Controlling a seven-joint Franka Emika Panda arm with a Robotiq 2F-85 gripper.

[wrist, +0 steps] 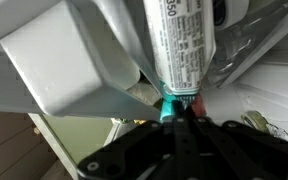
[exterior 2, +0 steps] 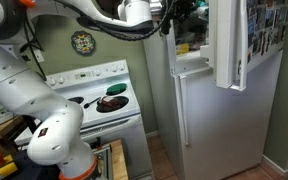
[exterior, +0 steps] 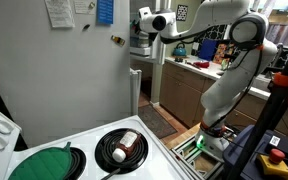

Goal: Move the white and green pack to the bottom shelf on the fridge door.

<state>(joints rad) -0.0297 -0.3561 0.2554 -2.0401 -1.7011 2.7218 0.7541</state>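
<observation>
My gripper eases onward past the white door shelf (wrist: 64,60) next and releases the green end, since the gap between white door parts lies just beyond its fingers.
In the wrist view, the white and green pack (wrist: 180,45) is a white tube-like pack with printed text and a green end. My gripper (wrist: 181,113) is shut on that green end. The pack points away from me, up between white door parts. A white door shelf (wrist: 64,60) sits just left of it. In both exterior views my gripper (exterior: 149,22) (exterior 2: 168,16) is raised at the open upper compartment of the fridge (exterior 2: 209,110). The pack is too small to make out there. The bottom door shelf cannot be identified.
The open upper door (exterior 2: 230,40) hangs out beside my arm. A white stove (exterior: 94,150) with a green cover (exterior: 44,163) and a black coil burner (exterior: 121,148) stands next to the fridge's grey side (exterior: 74,75). A cluttered counter (exterior: 199,65) lies behind.
</observation>
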